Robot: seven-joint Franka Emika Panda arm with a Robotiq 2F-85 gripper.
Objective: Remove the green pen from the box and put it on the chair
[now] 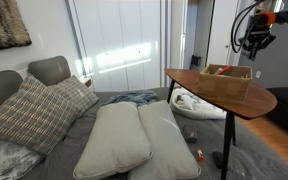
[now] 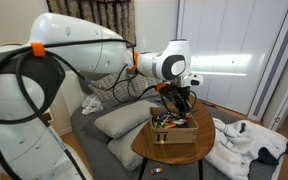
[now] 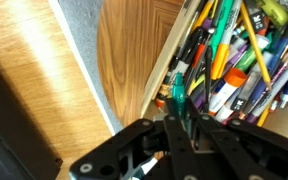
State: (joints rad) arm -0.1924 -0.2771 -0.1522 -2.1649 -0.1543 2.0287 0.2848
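A part of the table's bare wood is empty. I should next move my gripper back toward my base off the box and down there beside it to let go of the green pen.
The tan box stands on the table's reddish-brown wooden top, and both also show in an exterior view from the other side, the box on the table. In the wrist view the box is full of several coloured pens. My gripper is shut on the green pen, whose green tip sticks out past the fingertips over the box's near wall. In both exterior views my gripper hangs a little above the box. The pen's green tip is just big enough to see there.
The table's bare wood lies beside the box. Below it are wooden floor and a grey rug. A sofa with pillows and a white cloth heap stand near the table's black leg.
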